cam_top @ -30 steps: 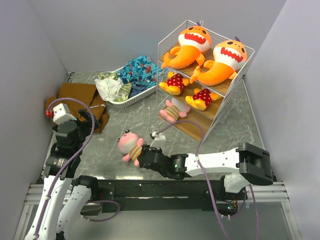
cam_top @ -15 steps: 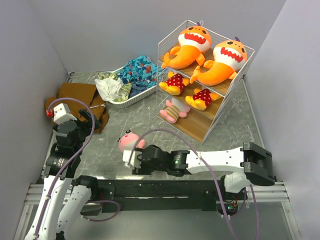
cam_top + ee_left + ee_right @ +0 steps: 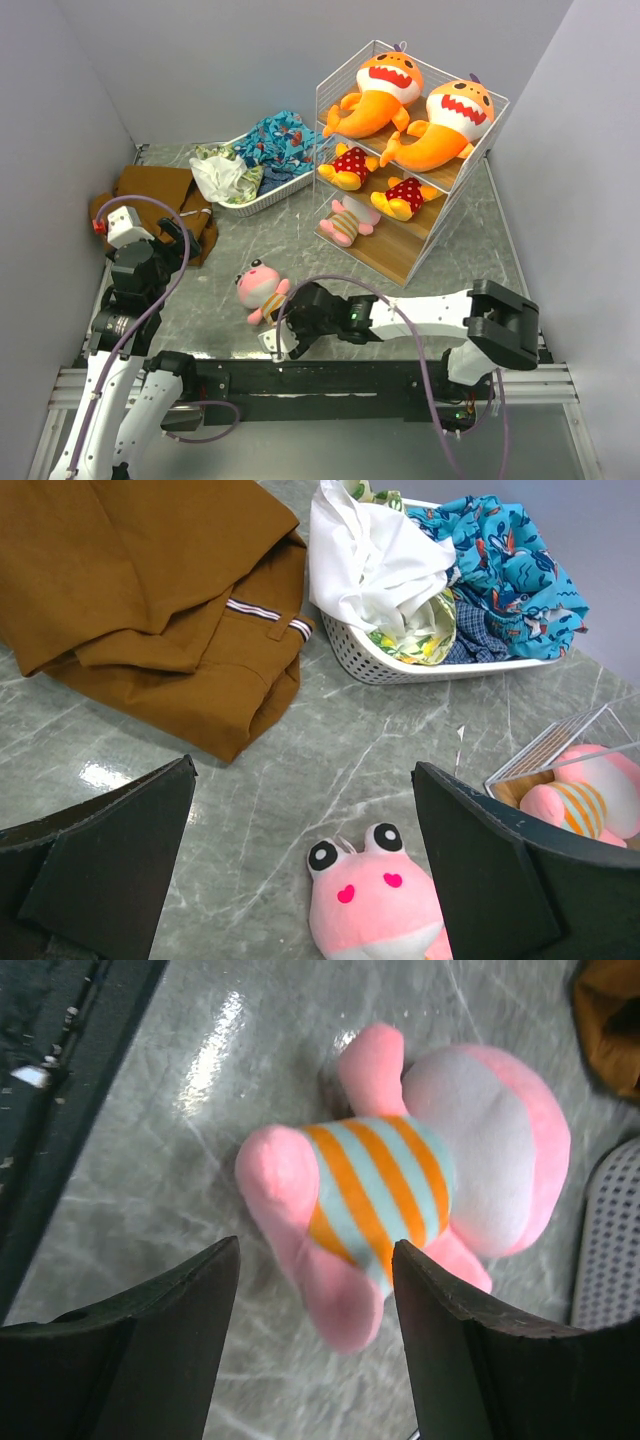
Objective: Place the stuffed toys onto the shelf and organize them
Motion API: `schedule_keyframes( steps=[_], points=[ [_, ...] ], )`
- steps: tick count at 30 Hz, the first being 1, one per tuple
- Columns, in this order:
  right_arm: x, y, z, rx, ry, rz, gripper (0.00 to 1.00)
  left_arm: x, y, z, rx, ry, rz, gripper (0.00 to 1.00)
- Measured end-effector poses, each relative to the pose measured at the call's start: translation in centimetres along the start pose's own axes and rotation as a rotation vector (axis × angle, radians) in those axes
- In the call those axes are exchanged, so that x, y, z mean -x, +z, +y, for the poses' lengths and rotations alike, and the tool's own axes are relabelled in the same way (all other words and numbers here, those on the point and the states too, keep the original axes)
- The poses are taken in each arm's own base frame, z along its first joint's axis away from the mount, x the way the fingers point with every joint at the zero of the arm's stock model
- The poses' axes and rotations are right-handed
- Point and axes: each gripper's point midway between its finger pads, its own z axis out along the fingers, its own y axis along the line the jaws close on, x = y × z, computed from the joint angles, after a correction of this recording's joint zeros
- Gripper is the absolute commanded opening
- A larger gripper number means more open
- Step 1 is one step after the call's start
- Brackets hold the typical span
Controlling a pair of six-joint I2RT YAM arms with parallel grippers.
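Note:
My right gripper needs to go down to the near foot of the pink striped plush on the tabletop.
A pink striped plush (image 3: 262, 292) lies on the table in front of the arms. My right gripper (image 3: 285, 318) is open just on its near side. In the right wrist view the plush (image 3: 400, 1200) lies on its back and its foot is between my open fingers (image 3: 315, 1250), untouched. My left gripper (image 3: 172, 240) is open and empty at the left; its view (image 3: 302, 770) shows the plush's face (image 3: 375, 900) below. The shelf (image 3: 390, 255) holds two orange sharks (image 3: 385, 88) on top, two polka-dot dolls (image 3: 350, 165) in the middle and another pink striped plush (image 3: 347, 220) at the bottom.
A low white basket (image 3: 255, 203) with blue and green clothes stands left of the shelf, also in the left wrist view (image 3: 400, 665). A brown cloth (image 3: 160, 195) lies at the far left, also in the left wrist view (image 3: 150, 580). Grey walls close in both sides.
My right gripper has turned and drawn back a little towards the near edge, off the plush. The plush has barely shifted. The left arm has not moved.

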Motion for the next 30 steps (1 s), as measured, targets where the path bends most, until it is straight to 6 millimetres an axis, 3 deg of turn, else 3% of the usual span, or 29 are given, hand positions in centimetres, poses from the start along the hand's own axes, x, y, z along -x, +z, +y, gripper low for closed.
schedule_keyframes(
  steps=[6,9,13,15,20,26,30],
  points=[
    [-1.2,2.5,0.6,0.024,-0.089,0.025,0.64,-0.1,0.0,-0.1,-0.006,0.0,0.003,0.96],
    [-2.2,3.5,0.7,0.023,-0.123,0.056,0.5,0.0,0.0,-0.1,-0.007,0.0,0.003,0.96],
    [-2.1,3.7,-0.8,-0.054,-0.113,0.058,0.08,0.0,-0.1,-0.1,-0.007,0.0,0.002,0.96],
    [-2.1,3.5,-1.2,-0.096,-0.079,0.065,0.01,0.0,-0.1,-0.1,-0.007,-0.001,0.002,0.97],
    [-2.2,1.6,-1.5,-0.168,0.055,0.123,0.0,0.0,-0.1,-0.1,-0.008,-0.001,0.002,0.96],
    [-1.4,-2.9,-2.8,-0.307,0.256,0.214,0.0,0.0,-0.1,-0.1,-0.008,0.0,0.003,0.96],
    [-2.0,-5.4,-3.1,-0.361,0.377,0.315,0.0,-0.1,-0.1,-0.2,-0.014,0.0,0.007,0.96]
  ],
)
